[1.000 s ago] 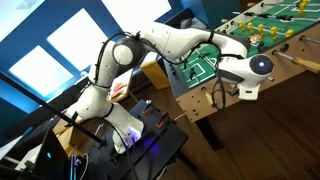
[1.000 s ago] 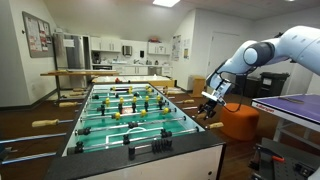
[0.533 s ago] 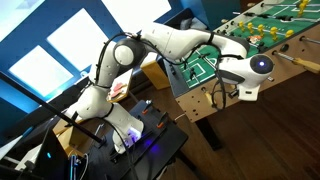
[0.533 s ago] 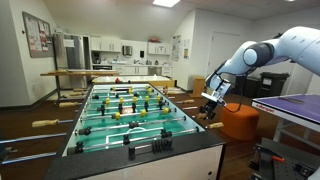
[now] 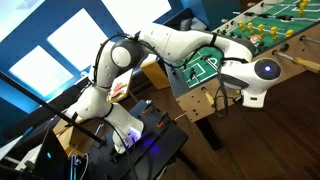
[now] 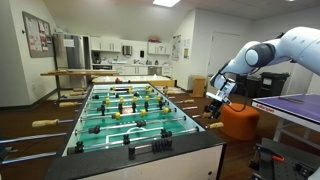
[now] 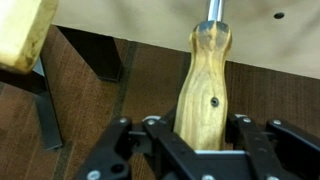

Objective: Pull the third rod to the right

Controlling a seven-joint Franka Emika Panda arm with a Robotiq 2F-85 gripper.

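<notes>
Only a short length of steel rod (image 7: 212,10) shows outside the foosball table's side, so the robot's gripper will pull the pale wooden handle (image 7: 203,85) straight away from that side.
My gripper (image 7: 198,138) is shut on the pale wooden handle (image 7: 203,85) of a rod, with a black finger (image 7: 150,132) pressed against each side of it. Above the handle, the steel rod (image 7: 212,10) runs into the wall of the foosball table. In an exterior view the gripper (image 6: 213,102) hangs off the right side of the foosball table (image 6: 140,165), level with the nearer rods. In an exterior view the arm's wrist (image 5: 262,70) reaches to the table's side, and the handle is hidden behind it.
Another wooden handle (image 7: 25,35) sticks out beside the held one, and a further handle (image 6: 216,124) shows nearer the camera. A dark table leg (image 7: 45,110) stands to the side. An orange seat (image 6: 238,120) and a purple table (image 6: 290,105) lie beyond the arm.
The jaws have closed on the handle. The wrist and gripper have since shifted slightly away from the table's side.
</notes>
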